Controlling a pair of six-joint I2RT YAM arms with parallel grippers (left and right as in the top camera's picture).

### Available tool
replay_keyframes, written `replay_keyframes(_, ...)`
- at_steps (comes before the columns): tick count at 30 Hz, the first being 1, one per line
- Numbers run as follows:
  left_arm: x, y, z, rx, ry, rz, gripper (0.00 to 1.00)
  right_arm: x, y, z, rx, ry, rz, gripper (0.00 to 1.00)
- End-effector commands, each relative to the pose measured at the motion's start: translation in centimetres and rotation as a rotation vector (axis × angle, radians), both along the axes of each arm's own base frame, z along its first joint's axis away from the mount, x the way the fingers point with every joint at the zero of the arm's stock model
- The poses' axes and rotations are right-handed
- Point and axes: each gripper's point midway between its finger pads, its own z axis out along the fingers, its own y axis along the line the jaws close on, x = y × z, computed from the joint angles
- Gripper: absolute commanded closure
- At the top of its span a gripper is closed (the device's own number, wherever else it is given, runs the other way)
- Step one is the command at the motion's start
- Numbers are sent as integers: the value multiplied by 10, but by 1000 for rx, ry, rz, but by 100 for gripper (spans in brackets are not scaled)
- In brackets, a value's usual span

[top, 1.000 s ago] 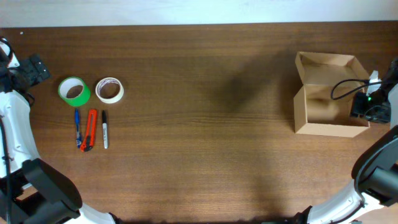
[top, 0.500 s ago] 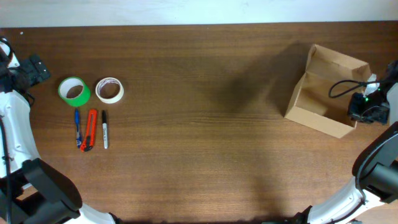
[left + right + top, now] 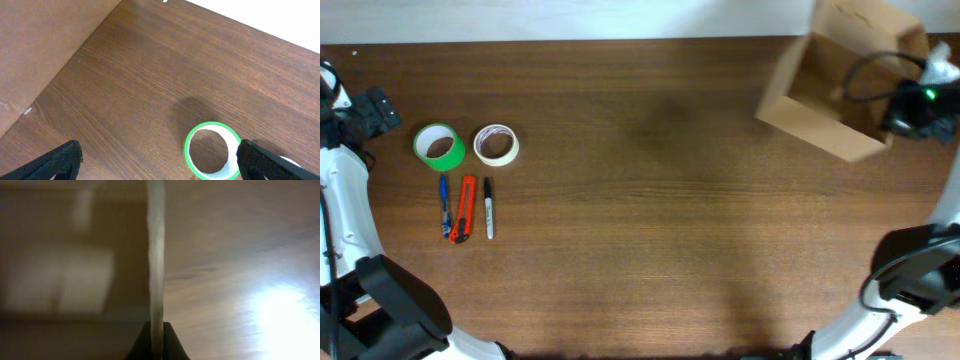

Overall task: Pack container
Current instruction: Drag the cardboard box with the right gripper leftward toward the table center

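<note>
My right gripper moves the container (image 3: 820, 95) left in the overhead view next, then down to bare tabletop beside the white roll, then releases it, since the loose items lie nearby.
The container (image 3: 820, 95) is a tan cardboard box, open, lifted and tilted at the table's far right corner. My right gripper (image 3: 910, 115) is shut on its right wall; in the right wrist view the wall's edge (image 3: 156, 255) runs up from between the fingertips (image 3: 157, 335). A green tape roll (image 3: 439, 147) and a white tape roll (image 3: 496, 144) lie at the left. Below them lie a blue pen (image 3: 444, 200), an orange box cutter (image 3: 466, 208) and a black marker (image 3: 489, 207). My left gripper (image 3: 160, 162) is open above the table, with the green roll (image 3: 212, 151) near its right finger.
The table's back edge (image 3: 620, 40) meets a white surface. In the left wrist view a brown floor or panel (image 3: 40, 45) lies past the table's left edge.
My right gripper has lifted the container and carried it toward the far right corner, tilting it. The left arm and the items at the left have not moved.
</note>
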Motion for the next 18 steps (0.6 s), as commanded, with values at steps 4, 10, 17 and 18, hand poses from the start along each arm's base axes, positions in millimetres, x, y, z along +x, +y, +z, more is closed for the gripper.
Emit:
replay_keyframes(4,3,2,2,0,-8,-8,0,23,135,31,68,-81,157,96)
replay_keyframes(10,3,2,2,0,-8,-8,0,37,262,20,-16,-182,516,96)
replay_keyframes(17,3,2,2,0,-8,-8,0,60,333,-4,-267,-325,907,96)
replay_keyframes(18,3,2,2,0,-8,-8,0,64,336,-8,-287,-333,926,96)
